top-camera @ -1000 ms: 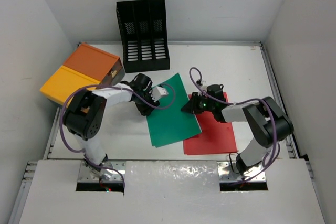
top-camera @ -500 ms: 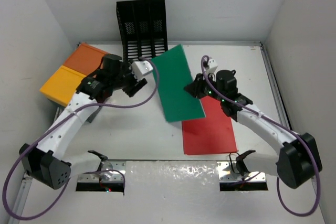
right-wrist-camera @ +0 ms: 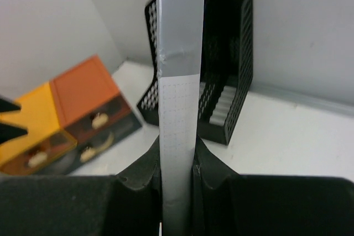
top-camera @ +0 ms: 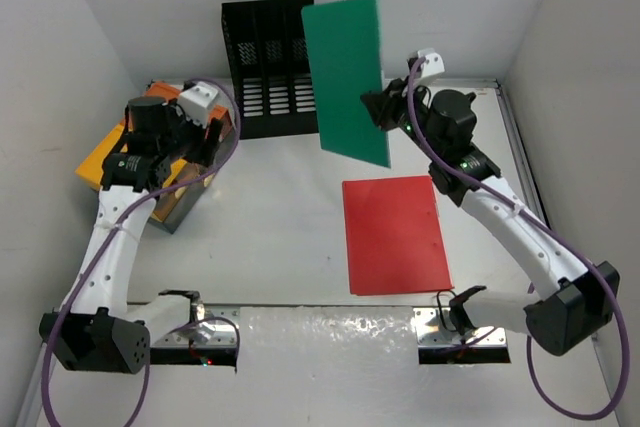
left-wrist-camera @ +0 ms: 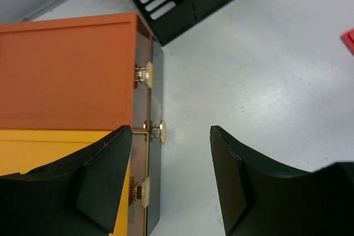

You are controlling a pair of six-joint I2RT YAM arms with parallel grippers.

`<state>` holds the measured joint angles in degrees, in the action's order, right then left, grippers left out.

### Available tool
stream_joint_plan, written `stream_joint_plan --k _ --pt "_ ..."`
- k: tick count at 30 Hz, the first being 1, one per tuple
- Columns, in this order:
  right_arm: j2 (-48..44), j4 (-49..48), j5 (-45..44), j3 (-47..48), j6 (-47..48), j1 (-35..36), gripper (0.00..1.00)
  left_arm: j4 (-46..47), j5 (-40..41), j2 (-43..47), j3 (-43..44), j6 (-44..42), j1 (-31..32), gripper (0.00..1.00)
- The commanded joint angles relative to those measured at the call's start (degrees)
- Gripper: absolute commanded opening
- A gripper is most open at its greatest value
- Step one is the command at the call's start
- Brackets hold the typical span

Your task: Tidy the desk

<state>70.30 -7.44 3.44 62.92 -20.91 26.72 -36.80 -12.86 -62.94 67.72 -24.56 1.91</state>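
My right gripper turns outward and shifts to the left in the top view next, then releases the green notebook in the file rack's nearer slot (top-camera: pixel 293 59) (right-wrist-camera: pixel 222 48), as it stands empty.
My right gripper (top-camera: pixel 378 109) is shut on a green notebook (top-camera: pixel 347 77) and holds it upright in the air, in front of the black mesh file rack (top-camera: pixel 262 67). In the right wrist view its spine (right-wrist-camera: pixel 178 92) runs up between my fingers. A red notebook (top-camera: pixel 394 233) lies flat on the white desk (top-camera: pixel 270 217). My left gripper (top-camera: pixel 208 137) is open and empty over the front of the orange-and-yellow drawer box (top-camera: pixel 140 147); in the left wrist view it (left-wrist-camera: pixel 171 181) hangs beside the box's brass knobs (left-wrist-camera: pixel 157 130).
The file rack (right-wrist-camera: pixel 221 53) stands against the back wall, the drawer box (left-wrist-camera: pixel 66 75) at the back left. White walls close in the desk on three sides, with metal rails (top-camera: pixel 525 167) along its edges.
My right gripper has lifted the green notebook off the desk and swung it upright toward the file rack. My left arm has let go of it and drawn back left to the drawer box.
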Motion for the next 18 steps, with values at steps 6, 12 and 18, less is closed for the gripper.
stream_joint_plan --k 6,12,18 --pt "14.41 -26.62 -12.66 13.71 11.13 5.87 0.00 5.07 -2.78 1.15 -0.93 3.99 -9.12 0.57" --pt "29.17 -37.37 -20.75 23.29 18.44 8.35 0.00 5.16 -3.57 0.18 -1.19 3.46 -11.67 0.57" --pt "41.75 -43.60 -29.81 33.41 25.21 9.93 0.00 4.63 -4.27 -1.13 -1.19 2.85 -13.07 0.57"
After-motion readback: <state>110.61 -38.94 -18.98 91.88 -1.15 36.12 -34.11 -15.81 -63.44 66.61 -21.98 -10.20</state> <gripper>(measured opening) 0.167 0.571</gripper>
